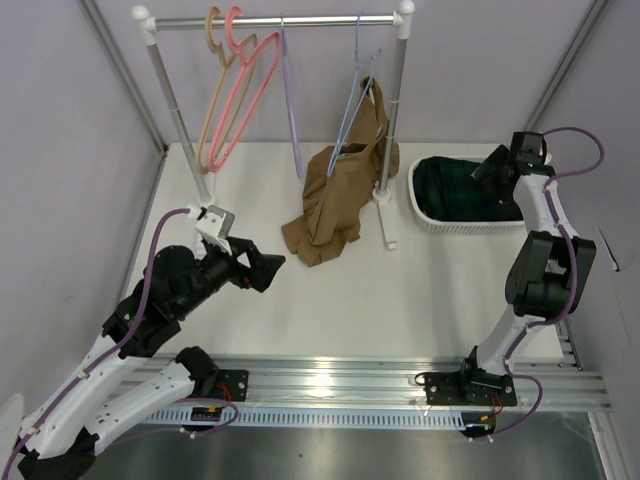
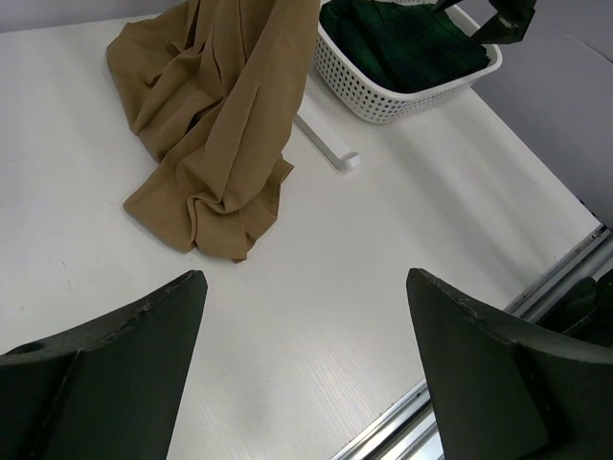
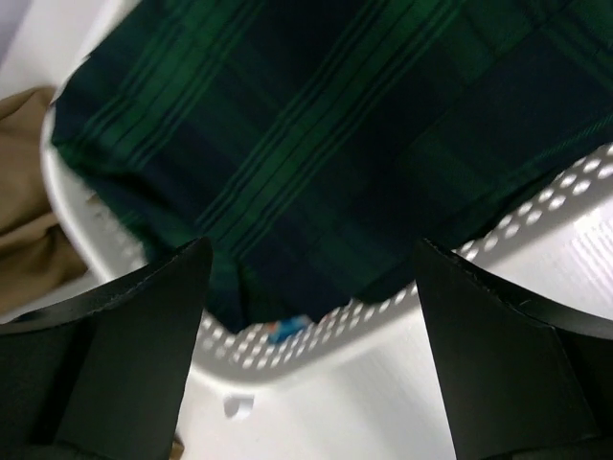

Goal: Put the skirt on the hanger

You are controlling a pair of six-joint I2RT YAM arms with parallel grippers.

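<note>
The right gripper shifts toward the basket end away from the rack and lowers onto the skirt's edge next, since the cloth lies below my fingertips.
The dark green and navy plaid skirt [image 1: 462, 190] lies bunched in a white perforated basket [image 1: 440, 224] at the back right. It fills the right wrist view [image 3: 316, 125] and shows at the top of the left wrist view [image 2: 402, 43]. The pale lavender hanger [image 1: 291, 110] hangs from the rack rail, bare. My right gripper [image 1: 490, 166] hovers open and empty over the basket's rim [image 3: 402, 321], jaws wide above the skirt's edge [image 3: 311, 244]. My left gripper [image 1: 268, 270] is open and empty high over the table at the left [image 2: 306, 278].
A tan-brown garment [image 1: 335, 205] hangs from a thin blue hanger [image 1: 355, 100] and pools on the table [image 2: 211, 125]. Pink [image 1: 248, 95] and tan [image 1: 212, 110] hangers hang on the rail [image 1: 280, 20]. The rack's white foot [image 2: 328, 146] lies beside the basket. Blue cloth [image 3: 287, 329] shows through the basket holes.
</note>
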